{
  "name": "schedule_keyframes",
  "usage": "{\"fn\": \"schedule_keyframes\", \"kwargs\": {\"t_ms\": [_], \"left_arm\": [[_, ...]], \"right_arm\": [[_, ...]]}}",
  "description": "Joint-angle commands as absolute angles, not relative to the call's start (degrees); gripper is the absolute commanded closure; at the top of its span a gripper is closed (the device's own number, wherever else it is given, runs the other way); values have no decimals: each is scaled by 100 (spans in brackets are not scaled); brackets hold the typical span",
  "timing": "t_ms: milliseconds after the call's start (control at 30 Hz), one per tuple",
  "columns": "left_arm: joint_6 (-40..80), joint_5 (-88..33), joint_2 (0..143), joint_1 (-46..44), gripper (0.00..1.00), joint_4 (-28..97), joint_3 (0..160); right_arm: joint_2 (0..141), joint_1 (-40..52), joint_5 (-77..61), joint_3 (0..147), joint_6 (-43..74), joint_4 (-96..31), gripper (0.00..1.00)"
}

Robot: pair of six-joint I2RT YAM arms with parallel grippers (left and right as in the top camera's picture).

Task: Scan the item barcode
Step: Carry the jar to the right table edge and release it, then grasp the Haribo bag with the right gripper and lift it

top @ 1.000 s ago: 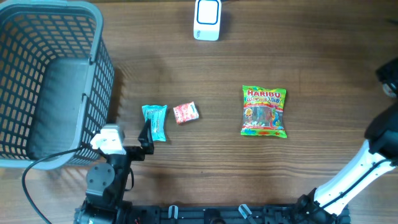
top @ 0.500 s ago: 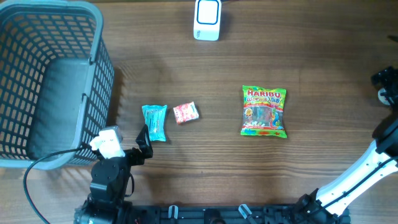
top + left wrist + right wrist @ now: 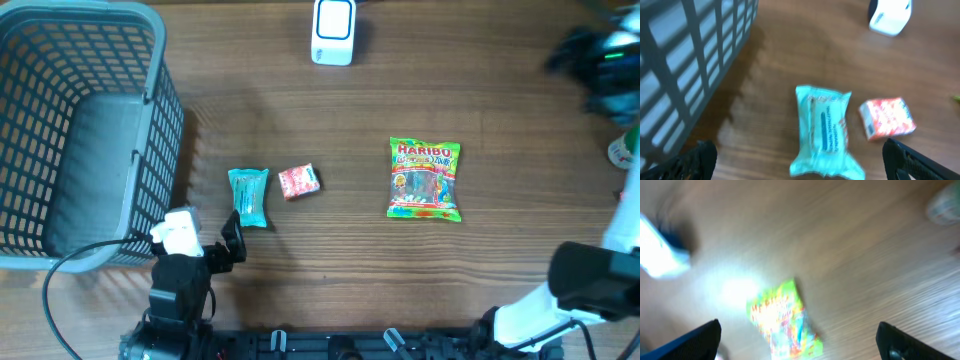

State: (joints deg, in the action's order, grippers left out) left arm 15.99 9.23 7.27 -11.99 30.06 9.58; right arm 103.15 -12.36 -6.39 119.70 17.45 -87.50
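Next I should move my right gripper left in the overhead view and down onto the bag's middle [image 3: 424, 182] [image 3: 785, 323], since the Haribo bag lies below and to that side.
Three items lie on the wooden table: a teal wipes pack [image 3: 248, 196], a small red packet [image 3: 298, 181] and a colourful Haribo bag [image 3: 424, 178]. The white scanner [image 3: 333, 30] stands at the far edge. No barcode shows on any item. My left gripper [image 3: 233, 238] hovers open just in front of the teal wipes pack [image 3: 825, 132], with the red packet [image 3: 887, 117] to its right. My right gripper [image 3: 598, 55] is a blur at the far right, open and empty. In its wrist view the Haribo bag [image 3: 782, 322] lies below, between the wide jaws.
A grey plastic basket [image 3: 150, 120] fills the left side, its wall close beside the left arm. Its mesh [image 3: 685, 60] takes up the left of the left wrist view. A pale greenish object [image 3: 625, 150] sits at the right edge.
The right arm has swung from the right edge toward the far right corner and is motion-blurred. The left gripper has drawn back slightly toward the near edge. The items have not moved.
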Motion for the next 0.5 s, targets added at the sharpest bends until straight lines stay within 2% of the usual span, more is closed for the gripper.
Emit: {"fn": "schedule_keyframes", "kwargs": {"t_ms": [0,167,333,467], "left_arm": [[1542,993,714,-1188,0,3583,921],[1544,996,714,-1188,0,3647,921],[1544,993,711,-1188,0,3647,921],[1542,993,711,-1188,0,3647,921]], "right_arm": [[10479,-360,-89,11345,1321,-8833,0],[10479,333,-1,9861,1363,-7942,0],[10479,917,-351,7535,1708,-6274,0],[10503,1210,-353,6543,1715,-5142,0]]}}
